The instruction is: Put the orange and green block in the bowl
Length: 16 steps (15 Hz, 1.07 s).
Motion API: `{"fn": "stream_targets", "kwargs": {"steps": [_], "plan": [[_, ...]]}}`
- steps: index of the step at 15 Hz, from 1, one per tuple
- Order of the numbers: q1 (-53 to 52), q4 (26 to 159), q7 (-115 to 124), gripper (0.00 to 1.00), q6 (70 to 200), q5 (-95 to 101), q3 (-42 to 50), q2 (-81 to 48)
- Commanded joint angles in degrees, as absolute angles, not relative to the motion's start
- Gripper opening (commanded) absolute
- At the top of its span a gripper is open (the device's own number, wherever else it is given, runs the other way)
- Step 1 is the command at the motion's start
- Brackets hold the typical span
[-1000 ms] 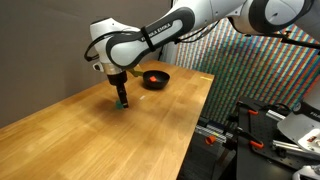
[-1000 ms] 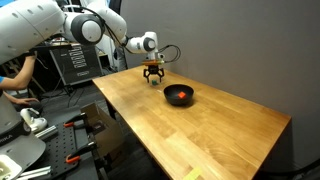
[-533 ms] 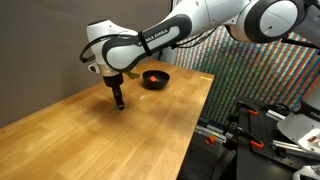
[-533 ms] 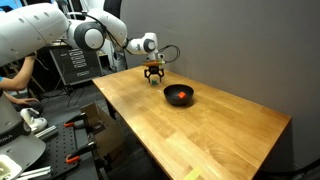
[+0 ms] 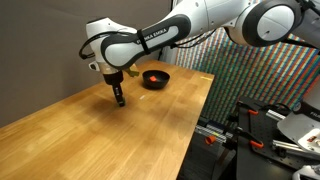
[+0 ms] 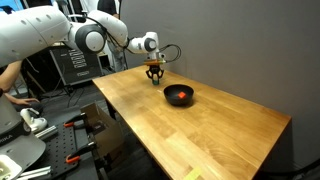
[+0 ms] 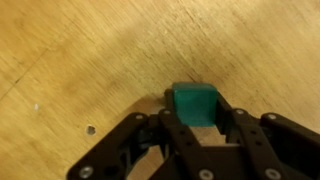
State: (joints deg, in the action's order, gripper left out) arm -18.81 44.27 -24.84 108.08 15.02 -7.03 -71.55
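My gripper will lift the green block, carry it over the bowl's opening [image 5: 156,77] and let it go, since the orange block is already in the black bowl.
In the wrist view a green block [image 7: 193,102] lies on the wooden table, squeezed between the black fingers of my gripper [image 7: 195,113], which is shut on it. Both exterior views show the gripper [image 5: 120,99] [image 6: 154,79] pointing straight down at the table top near the far edge, with the block visible between its fingers in the second view. The black bowl [image 5: 157,83] [image 6: 188,101] stands a short way beyond the gripper. Something orange, the orange block [image 6: 180,96], lies inside the bowl.
The wooden table [image 5: 120,140] stretches wide toward the camera. A grey wall [image 6: 240,50] stands behind it. Racks and equipment [image 5: 270,130] sit off the table's side, and a person [image 6: 15,85] is by the far end.
The jaws have closed from wide open onto the green block. The gripper has come down a little around it; the bowl has not moved.
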Motion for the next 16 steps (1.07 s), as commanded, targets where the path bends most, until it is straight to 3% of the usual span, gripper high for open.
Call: {"fn": "stream_targets", "kwargs": {"steps": [1,16], "plan": [[-18.96,42.05,-20.67,0.14,103.42,15.47,-4.96,-70.31],[-12.78,50.95,6.61,0.15,94.71,14.18,9.22,-58.44]]}}
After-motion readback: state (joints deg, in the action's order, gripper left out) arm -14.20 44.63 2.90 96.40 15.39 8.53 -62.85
